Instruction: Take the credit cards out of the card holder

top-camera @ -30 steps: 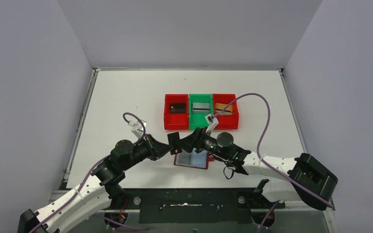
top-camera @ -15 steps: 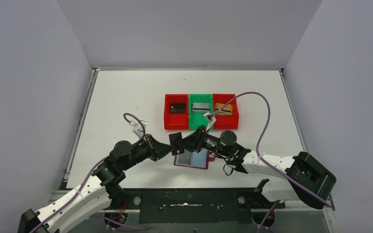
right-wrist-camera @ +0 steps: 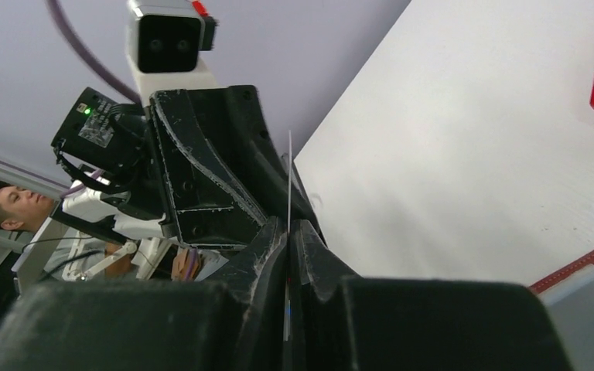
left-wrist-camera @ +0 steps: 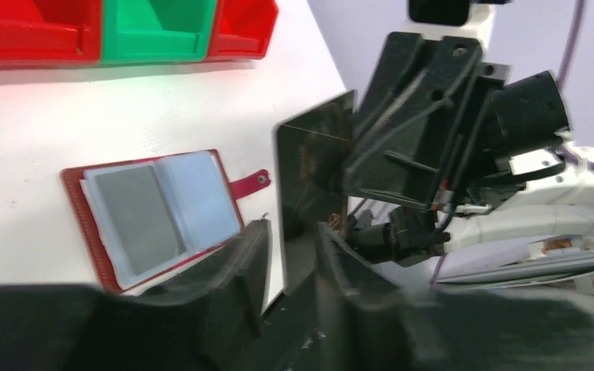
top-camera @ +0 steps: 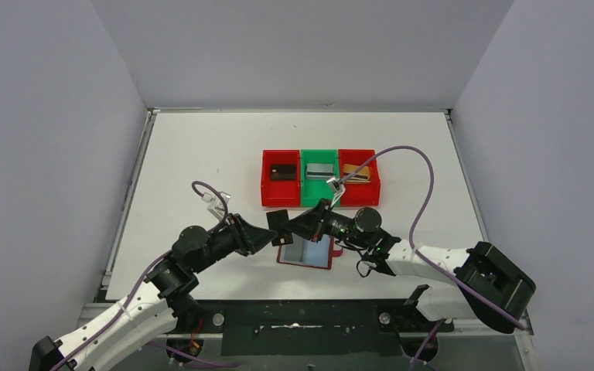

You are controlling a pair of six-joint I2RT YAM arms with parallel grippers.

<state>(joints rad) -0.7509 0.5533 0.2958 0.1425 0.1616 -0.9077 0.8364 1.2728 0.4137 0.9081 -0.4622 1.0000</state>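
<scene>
The right gripper will next carry its card outward, then down into the red bin with the black card, and let go of it there, because both cards are black.
A black credit card (top-camera: 280, 222) stands on edge in the air between both grippers, just above the open card holder (top-camera: 305, 253). My right gripper (right-wrist-camera: 288, 232) is shut on the card's thin edge (right-wrist-camera: 289, 178). In the left wrist view the same card (left-wrist-camera: 313, 178) sits between the fingers of my left gripper (left-wrist-camera: 290, 247), which stand slightly apart with a gap beside the card. The dark red card holder (left-wrist-camera: 155, 216) lies open on the table, a grey card (left-wrist-camera: 135, 216) in its left sleeve.
Three bins stand in a row behind the holder: a red bin (top-camera: 281, 185) with a black card, a green bin (top-camera: 319, 184) with a silver card, a red bin (top-camera: 358, 184) with a gold card. The two arms meet nose to nose over the table's near middle.
My right gripper has closed onto the black card. My left gripper's jaws have loosened a little around it. The arms have barely shifted.
</scene>
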